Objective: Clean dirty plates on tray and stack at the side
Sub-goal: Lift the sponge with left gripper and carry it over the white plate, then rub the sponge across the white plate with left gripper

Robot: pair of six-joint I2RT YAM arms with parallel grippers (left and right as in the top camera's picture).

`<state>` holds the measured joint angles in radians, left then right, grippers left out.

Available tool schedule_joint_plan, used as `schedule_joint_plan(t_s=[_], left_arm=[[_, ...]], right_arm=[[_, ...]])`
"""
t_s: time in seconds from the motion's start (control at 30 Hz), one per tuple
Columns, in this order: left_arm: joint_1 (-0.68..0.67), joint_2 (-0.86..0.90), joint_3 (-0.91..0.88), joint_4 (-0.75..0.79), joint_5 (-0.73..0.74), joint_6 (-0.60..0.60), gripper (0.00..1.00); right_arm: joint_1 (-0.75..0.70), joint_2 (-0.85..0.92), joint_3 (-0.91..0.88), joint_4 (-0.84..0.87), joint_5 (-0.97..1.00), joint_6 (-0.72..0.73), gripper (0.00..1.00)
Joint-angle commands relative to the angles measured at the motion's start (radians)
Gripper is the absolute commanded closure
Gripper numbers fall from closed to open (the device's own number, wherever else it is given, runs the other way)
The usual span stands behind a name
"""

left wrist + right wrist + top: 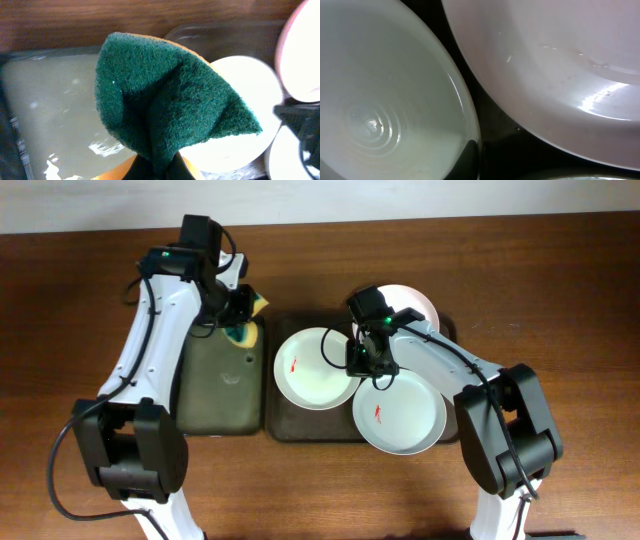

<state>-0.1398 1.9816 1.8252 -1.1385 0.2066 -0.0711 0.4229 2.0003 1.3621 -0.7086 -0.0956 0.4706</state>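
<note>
The left gripper sweeps across the held plate's red smear next, then lowers to release the sponge (170,100) on the small tray (60,107), as that tray lies below it.
Three white plates lie on the dark brown tray (285,425). The left plate (310,375) has a red smear. The front right plate (405,420) has a red smear too. The back plate (415,302) is partly hidden by my right arm. My right gripper (362,358) is shut on the right rim of the left plate (385,100), with one finger (470,155) inside the rim; the back plate (560,65) is beside it. My left gripper (238,312) is shut on a green and yellow sponge (170,100), held above the small tray, left of the left plate (250,85).
The smaller dark tray (215,385) lies left of the brown tray and looks wet in the left wrist view (50,100). Bare wooden table (560,300) lies to the right and in front.
</note>
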Motion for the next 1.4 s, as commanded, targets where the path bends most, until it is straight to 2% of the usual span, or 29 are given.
schedule_joint_plan(t_s=[0.0, 0.1, 0.33, 0.57, 1.37], left_arm=[[-0.037, 0.032, 0.021, 0.024, 0.06, -0.055, 1.0], [-0.072, 0.069, 0.021, 0.037, 0.06, -0.129, 1.0], [-0.178, 0.127, 0.021, 0.085, 0.055, -0.15, 1.0], [-0.244, 0.19, 0.019, 0.078, -0.018, -0.176, 1.0], [-0.311, 0.487, 0.006, 0.101, -0.024, -0.205, 1.0]], right_arm=[[-0.006, 0.005, -0.005, 0.002, -0.058, -0.012, 0.96], [-0.06, 0.005, -0.005, -0.018, -0.109, -0.03, 0.96], [-0.091, 0.005, -0.005, -0.042, -0.111, -0.055, 0.96], [-0.09, 0.005, -0.005, -0.043, -0.111, -0.055, 0.96], [-0.09, 0.005, -0.005, -0.043, -0.111, -0.055, 0.96]])
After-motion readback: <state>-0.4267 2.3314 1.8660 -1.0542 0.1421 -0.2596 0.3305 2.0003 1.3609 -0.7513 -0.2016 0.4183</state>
